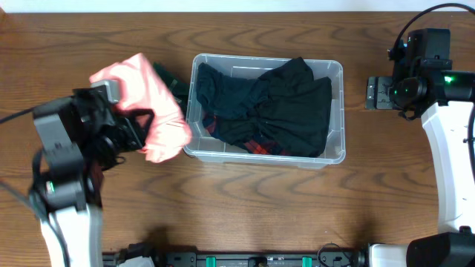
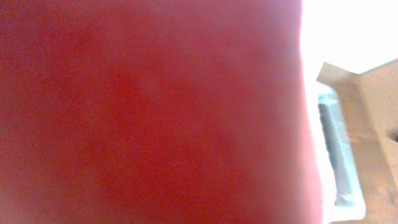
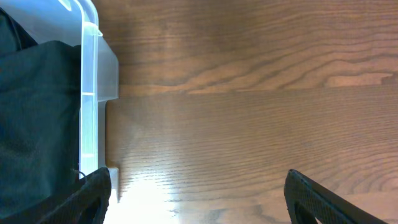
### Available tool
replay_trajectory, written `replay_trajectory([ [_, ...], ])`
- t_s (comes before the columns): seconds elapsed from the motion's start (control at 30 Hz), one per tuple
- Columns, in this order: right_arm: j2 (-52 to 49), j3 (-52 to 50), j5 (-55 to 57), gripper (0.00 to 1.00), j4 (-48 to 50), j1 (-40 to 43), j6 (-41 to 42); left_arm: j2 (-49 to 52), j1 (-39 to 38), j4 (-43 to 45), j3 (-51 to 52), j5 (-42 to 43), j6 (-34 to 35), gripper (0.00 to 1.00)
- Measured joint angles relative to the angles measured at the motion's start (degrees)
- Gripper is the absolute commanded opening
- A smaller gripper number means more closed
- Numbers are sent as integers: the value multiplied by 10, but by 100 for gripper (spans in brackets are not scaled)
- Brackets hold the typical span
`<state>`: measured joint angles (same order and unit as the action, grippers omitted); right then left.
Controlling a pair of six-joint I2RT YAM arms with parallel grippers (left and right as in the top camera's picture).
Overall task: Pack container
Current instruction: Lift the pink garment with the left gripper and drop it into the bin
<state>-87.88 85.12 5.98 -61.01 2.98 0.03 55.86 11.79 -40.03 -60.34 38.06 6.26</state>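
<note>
My left gripper will take the pink garment (image 1: 152, 96) right in the overhead view, then lower and release it onto the container's dark clothes.
The clear plastic container (image 1: 338, 111) stands mid-table, holding dark clothes (image 1: 274, 107) with a bit of red plaid at the front. My left gripper (image 1: 137, 126) is shut on a pink garment (image 1: 152, 96) and holds it up just left of the container. In the left wrist view the pink garment (image 2: 149, 112) fills nearly the whole frame and hides the fingers; a strip of the container's rim (image 2: 339, 155) shows at the right. My right gripper (image 3: 199, 193) is open and empty above bare table right of the container (image 3: 93, 93).
A dark green garment (image 1: 174, 81) peeks out behind the pink one, left of the container. The right arm's base (image 1: 386, 93) sits at the table's right side. Wood table (image 1: 237, 200) lies all around.
</note>
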Motion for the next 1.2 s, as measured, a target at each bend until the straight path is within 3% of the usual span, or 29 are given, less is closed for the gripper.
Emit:
replay_trajectory([
  [0.2, 0, 0, 0, 86, -2, 0, 0, -24, -164, 63, -1, 12, 17, 6],
  [0.43, 9, 0, 0, 87, -33, 9, 10, 165, -341, 125, -54, 25, 69, 6],
  [0.73, 52, -1, 0, 87, -47, 45, 20, 410, -451, 144, -227, 25, 85, 6],
  [0.97, 53, -1, 0, 87, -52, 45, 22, 524, -486, 183, -255, 27, 116, 8],
  [1.0, 53, -1, 0, 87, -52, 45, 22, 542, -487, 183, -255, 27, 120, 29],
  [1.07, 53, -1, 0, 87, -52, 45, 23, 568, -488, 178, -255, 27, 122, 91],
  [1.1, 53, -1, 0, 88, -52, 45, 23, 577, -488, 173, -255, 27, 124, 98],
  [1.2, 53, -1, -22, 86, -49, 44, 17, 587, -484, 141, -256, 39, 129, 98],
])
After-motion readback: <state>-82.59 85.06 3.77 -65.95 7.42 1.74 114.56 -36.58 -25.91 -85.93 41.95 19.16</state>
